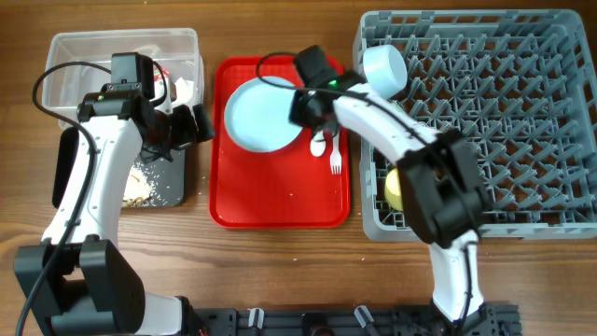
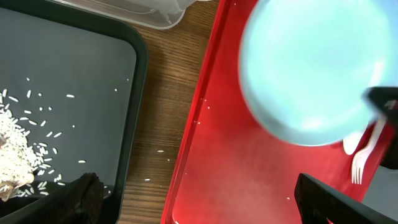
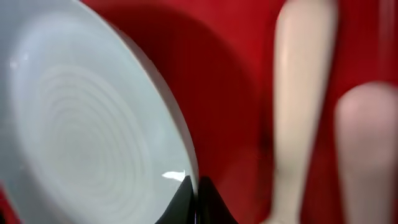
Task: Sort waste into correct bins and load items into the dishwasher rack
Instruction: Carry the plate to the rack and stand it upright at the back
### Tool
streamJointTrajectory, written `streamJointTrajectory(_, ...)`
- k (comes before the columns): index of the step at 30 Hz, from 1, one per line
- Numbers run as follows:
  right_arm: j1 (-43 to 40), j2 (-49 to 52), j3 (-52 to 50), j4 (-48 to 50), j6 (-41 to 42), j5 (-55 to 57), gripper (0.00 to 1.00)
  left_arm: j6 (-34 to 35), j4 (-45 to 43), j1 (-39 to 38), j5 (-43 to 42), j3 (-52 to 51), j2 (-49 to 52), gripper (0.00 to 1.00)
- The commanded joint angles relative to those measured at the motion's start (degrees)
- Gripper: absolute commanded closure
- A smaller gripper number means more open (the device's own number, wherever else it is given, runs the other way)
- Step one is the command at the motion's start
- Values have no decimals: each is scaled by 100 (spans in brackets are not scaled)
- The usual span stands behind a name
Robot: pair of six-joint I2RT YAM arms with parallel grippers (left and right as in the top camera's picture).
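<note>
I next need my right gripper to carry the plate up over the rack [image 1: 504, 121], tilt and lower it, then release it into the slots [image 1: 437, 73] standing empty beside the bowl.
The pale blue plate [image 1: 264, 114] is being lifted off the flat red serving tray [image 1: 280, 201]. My right gripper [image 1: 312, 105] is shut on its right rim; in the right wrist view the jaws [image 3: 194, 190] pinch the plate's edge [image 3: 81, 124]. The white fork [image 1: 334, 161] and spoon [image 1: 317, 145] lie beside it. My left gripper [image 1: 193, 124] is open and empty above the gap between the black tray [image 1: 173, 182] and the red tray [image 2: 249, 180]. Food scraps [image 1: 138, 184] lie in the black tray. Tissue lies in the clear tub [image 1: 65, 70]. Two bowls [image 1: 384, 67] and the yellow cup [image 1: 395, 189] sit in the rack [image 1: 504, 121].
The left wrist view shows the plate [image 2: 311, 68], the fork [image 2: 362, 157], rice-like scraps [image 2: 15, 146] in the black tray [image 2: 81, 74] and a corner of the clear tub [image 2: 155, 15]. Blurred white utensil handles [image 3: 305, 106] lie right of the plate.
</note>
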State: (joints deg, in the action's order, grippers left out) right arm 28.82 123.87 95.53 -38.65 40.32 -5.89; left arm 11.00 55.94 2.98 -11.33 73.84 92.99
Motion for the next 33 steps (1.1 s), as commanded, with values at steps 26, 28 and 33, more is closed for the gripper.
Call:
streamJointTrajectory(26, -1766, -2592, 149, -92, -4513, 6155, 96, -31, -15, 9, 52, 90, -85, 0)
streamJointTrajectory(28, -1821, -2312, 149, -111, -4658, 6153, 96, -31, -15, 9, 52, 90, -85, 0)
streamJointTrajectory(33, -1836, -1720, 149, -125, -4787, 6131, 96, -31, -15, 9, 52, 90, -85, 0)
